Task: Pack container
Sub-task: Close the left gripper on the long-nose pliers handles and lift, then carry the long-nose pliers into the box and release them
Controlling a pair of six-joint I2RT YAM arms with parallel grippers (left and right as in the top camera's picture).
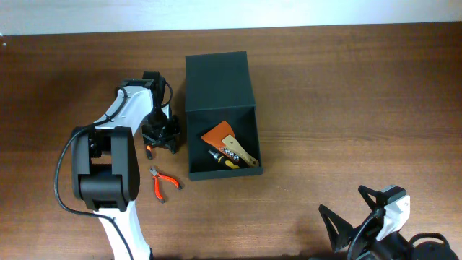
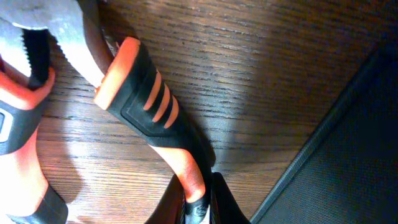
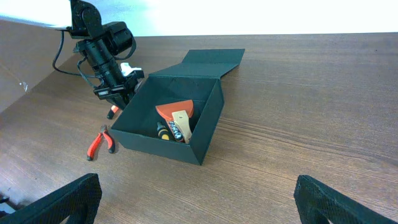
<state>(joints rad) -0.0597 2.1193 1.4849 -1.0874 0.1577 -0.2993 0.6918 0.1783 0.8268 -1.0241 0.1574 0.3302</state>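
Note:
My left gripper should next lift the pliers over the box's side, lower them toward the box's bottom (image 1: 243, 126) beside the orange scraper and let go, because that part of the bottom is still bare.
The container (image 1: 224, 172) is a dark green box standing open, its flap lid (image 1: 216, 79) laid flat behind it. It also shows in the right wrist view (image 3: 161, 146) and at the right edge of the left wrist view (image 2: 348, 162). Inside lie an orange scraper with a wooden handle (image 1: 220, 135) and a yellow-and-black screwdriver (image 1: 224, 160). My left gripper (image 1: 157, 139) is low on the table just left of the box, shut on one orange-and-black handle of a pair of pliers (image 2: 149, 106). My right gripper (image 3: 199, 199) is open and empty, near the front right.
A small pair of red-handled pliers (image 1: 164, 183) lies on the wooden table in front of the left gripper, near the box's front left corner; it also shows in the right wrist view (image 3: 99, 142). The left arm's base (image 1: 108, 173) stands at the front left.

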